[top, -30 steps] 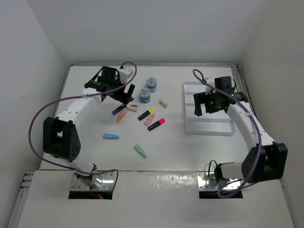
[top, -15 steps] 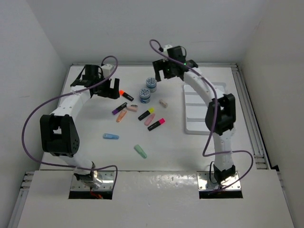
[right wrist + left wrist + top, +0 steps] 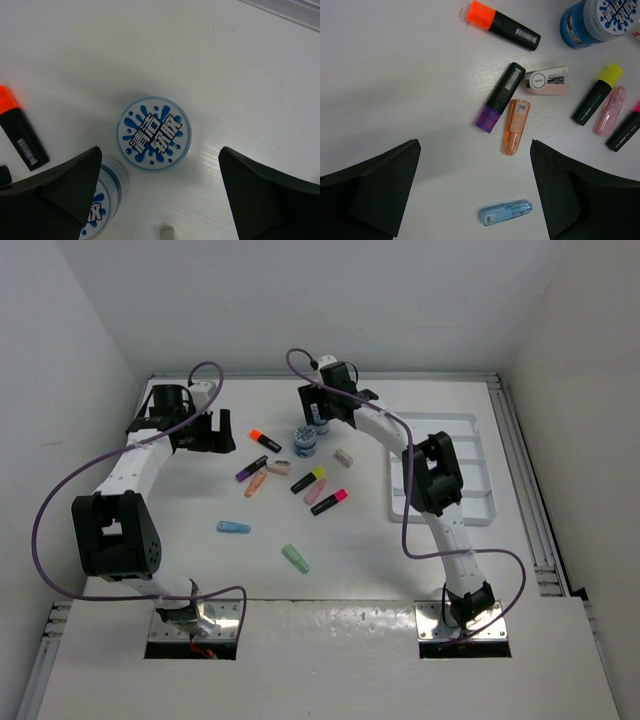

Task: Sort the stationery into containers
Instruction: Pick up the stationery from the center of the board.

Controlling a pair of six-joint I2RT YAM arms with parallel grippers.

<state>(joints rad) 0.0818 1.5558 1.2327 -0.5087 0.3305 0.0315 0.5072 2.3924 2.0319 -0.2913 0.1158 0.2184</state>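
The far pot's round lid shows between my open fingers but still below them. My right gripper will lower over it next and close on its sides.
The stationery lies loose mid-table: an orange-ended marker, a purple-ended marker, an orange stub, a yellow-ended marker, a pink stub, a pink-ended marker, a blue stub, a green stub and a beige block. Two blue-white pots stand at the back. My right gripper is open above the far pot. My left gripper is open and empty, left of the markers. The white tray lies at the right.
A small pink-white stapler lies between the purple-ended marker and the near pot. My right arm stretches from the tray side across to the pots. White walls close in the table's back and sides.
My right gripper has swung from over the tray far to the left, above the pots. My left gripper has drawn back to the left, uncovering the orange-ended marker.
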